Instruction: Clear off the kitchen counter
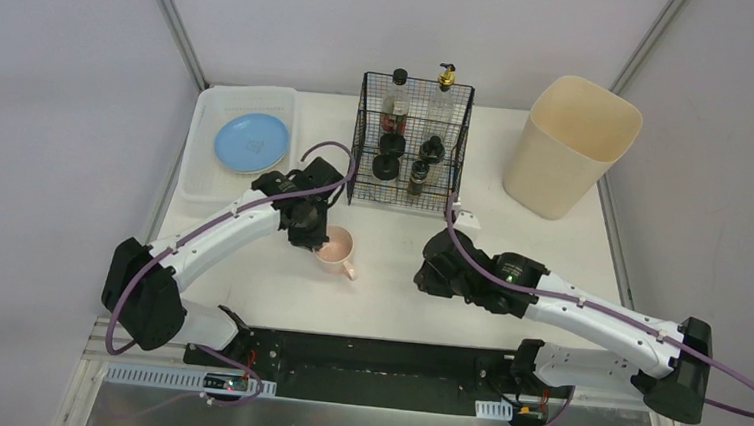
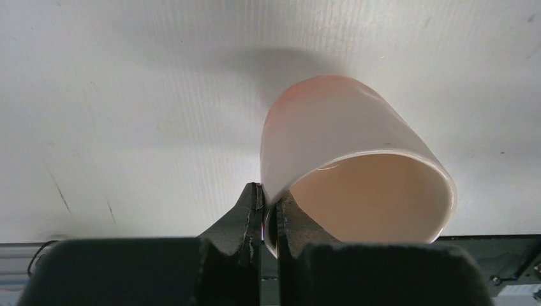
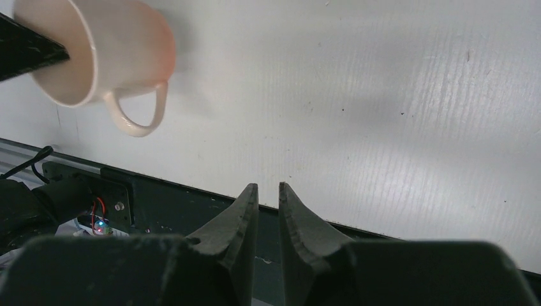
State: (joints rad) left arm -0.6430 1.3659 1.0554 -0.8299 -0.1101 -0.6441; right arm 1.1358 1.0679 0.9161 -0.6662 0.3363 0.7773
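Observation:
My left gripper carries the mug (image 1: 336, 249) over, then down, next. It releases the mug at the tray's free near end (image 1: 231, 184), outward and left in the top view.
A pink-and-cream mug (image 1: 336, 249) with a handle is over the middle of the kitchen counter (image 1: 387, 299). My left gripper (image 1: 316, 239) is shut on the mug's rim, one finger inside the cup and one outside. In the left wrist view the mug (image 2: 357, 159) tilts away from the gripper (image 2: 269, 199), and its shadow falls on the counter. My right gripper (image 1: 434, 272) hovers to the right of the mug, apart from it. In the right wrist view its fingers (image 3: 268, 191) stand a narrow gap apart with nothing between them, and the mug (image 3: 96, 51) shows at the upper left.
A translucent tray (image 1: 205, 176) at the back left holds a blue plate (image 1: 252, 141). A black wire basket (image 1: 458, 144) with several bottles stands at the back centre. A beige bin (image 1: 570, 146) stands at the back right. The counter's front edge meets a dark rail (image 1: 382, 369).

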